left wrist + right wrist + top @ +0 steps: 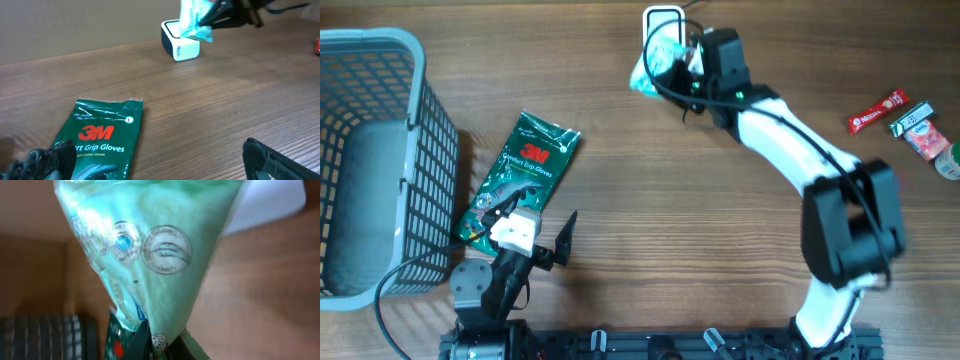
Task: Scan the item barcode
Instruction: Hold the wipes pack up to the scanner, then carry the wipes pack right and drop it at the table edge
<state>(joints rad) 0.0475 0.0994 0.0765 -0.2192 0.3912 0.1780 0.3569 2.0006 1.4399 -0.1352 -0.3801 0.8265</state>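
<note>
I will next carry the packet to the right in the overhead view with my right gripper and drop it onto the bare wood beside the small packets. I will let go of it there, as there is room.
A pale teal plastic packet [652, 62] hangs in my right gripper [688, 58], held just over the white barcode scanner [662, 22] at the table's far edge. In the right wrist view the packet [155, 255] fills the frame, its narrow end pinched between the shut dark fingers [145, 342]. From the left wrist view the packet [192, 22] sits in front of the scanner [180, 45]. My left gripper [155, 162] stands wide open low over the table, next to a green 3M gloves pack [102, 145], nothing between its fingers.
A grey mesh basket [380, 160] stands at the left edge. The green gloves pack [520, 175] lies beside it. A red snack bar [877, 110] and small packets [920, 130] lie at the far right. Bare wood stretches across the middle.
</note>
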